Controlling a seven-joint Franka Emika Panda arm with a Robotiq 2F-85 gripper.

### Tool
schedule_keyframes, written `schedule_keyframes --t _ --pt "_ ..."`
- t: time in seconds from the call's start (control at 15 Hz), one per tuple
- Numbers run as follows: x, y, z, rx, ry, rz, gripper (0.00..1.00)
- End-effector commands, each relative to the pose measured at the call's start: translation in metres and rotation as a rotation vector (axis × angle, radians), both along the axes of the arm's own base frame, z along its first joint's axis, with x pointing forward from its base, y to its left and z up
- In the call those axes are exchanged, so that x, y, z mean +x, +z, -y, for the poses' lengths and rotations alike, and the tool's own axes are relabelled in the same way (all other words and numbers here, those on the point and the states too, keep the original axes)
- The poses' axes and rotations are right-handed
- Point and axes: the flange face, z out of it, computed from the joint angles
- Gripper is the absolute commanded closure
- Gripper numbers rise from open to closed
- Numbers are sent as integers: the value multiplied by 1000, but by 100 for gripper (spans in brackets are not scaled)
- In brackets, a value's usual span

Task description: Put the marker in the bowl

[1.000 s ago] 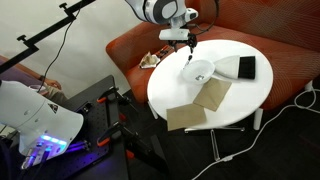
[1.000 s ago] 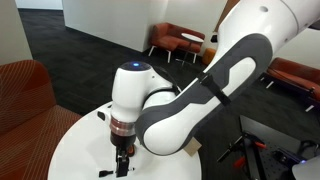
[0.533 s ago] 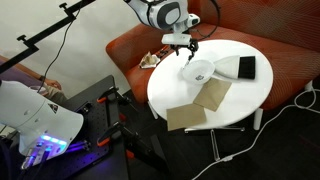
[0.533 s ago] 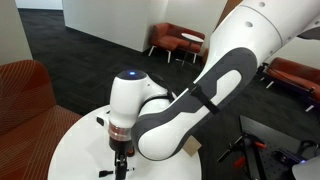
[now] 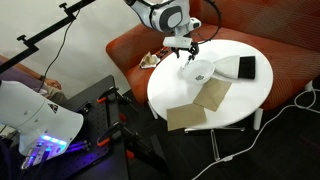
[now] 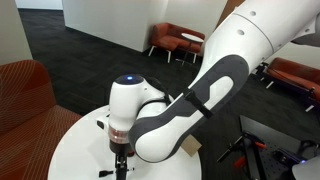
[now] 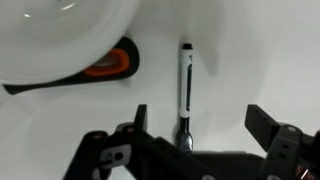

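Observation:
My gripper should next move down onto the marker around its white body [image 7: 185, 106] and close its fingers on it. The marker already lies lengthwise between my open fingers.
The marker [image 7: 186, 88] is a thin white pen with dark ends. It lies flat on the white table, between my finger pads in the wrist view. My gripper [image 7: 200, 122] is open and empty, hovering straight over it. In both exterior views the gripper [image 5: 187, 52] [image 6: 122, 166] points down at the table; the marker can be made out there, just under the fingers. The white bowl [image 5: 201, 71] stands just beside the gripper, and its rim fills the upper left of the wrist view [image 7: 70, 45].
An orange-and-black piece [image 7: 110, 66] shows under the bowl's edge. A wide brush with black bristles lies beyond the bowl. Two tan cloths [image 5: 212, 96] [image 5: 184, 117] lie on the near part of the round white table [image 5: 250, 95]. A red sofa [image 5: 290, 40] curves behind.
The arm has shifted slightly and the gripper has come a little lower over the table beside the bowl. The jaws stay open.

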Motion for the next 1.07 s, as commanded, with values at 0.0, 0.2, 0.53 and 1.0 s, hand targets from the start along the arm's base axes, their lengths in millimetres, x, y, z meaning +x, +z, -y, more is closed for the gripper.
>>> schedule_keyframes --t 0.0,0.2,0.53,1.0 --pt "6 -5 3 -15 0 -26 0" --pt "6 -11 4 -19 -3 -34 0" --pt "7 -17 7 -32 -13 -34 0" --pt "8 -23 11 -46 -28 -30 49"
